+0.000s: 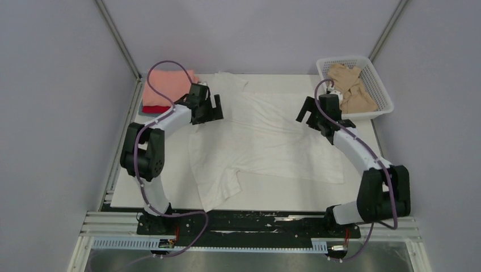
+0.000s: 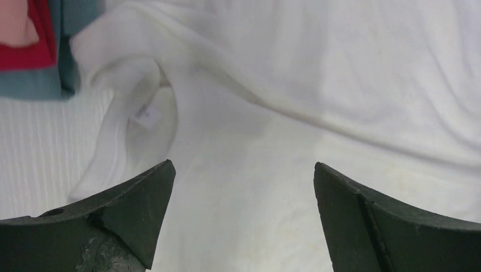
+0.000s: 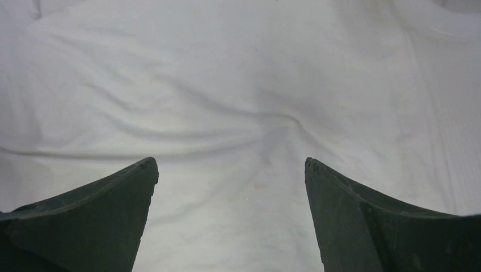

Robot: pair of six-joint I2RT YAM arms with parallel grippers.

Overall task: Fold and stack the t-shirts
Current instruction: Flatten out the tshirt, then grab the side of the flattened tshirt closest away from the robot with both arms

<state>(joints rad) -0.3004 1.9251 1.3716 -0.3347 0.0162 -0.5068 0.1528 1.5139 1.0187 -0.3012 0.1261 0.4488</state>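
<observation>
My left gripper draws back and lowers onto the near sleeve's tip (image 1: pixel 207 206) next. The sleeve's tip lies below it toward my base, jutting out beside the bar.
A white t-shirt (image 1: pixel 266 136) lies spread and wrinkled across the table. My left gripper (image 1: pixel 211 109) is open above its left side, near the collar (image 2: pixel 127 122) with a small label. My right gripper (image 1: pixel 306 113) is open above the shirt's right side; plain white cloth (image 3: pixel 227 113) fills the right wrist view. Both grippers hold nothing. A stack of folded shirts sits at the back left: salmon-pink (image 1: pixel 167 86) on top, red (image 1: pixel 154 109) below, grey-blue (image 2: pixel 34 85) at the bottom. A beige shirt (image 1: pixel 350 86) lies crumpled in the basket.
A white lattice basket (image 1: pixel 379 85) stands at the back right corner. The white table mat (image 1: pixel 142 192) ends at a metal rail in front. Grey walls close in the left, right and back.
</observation>
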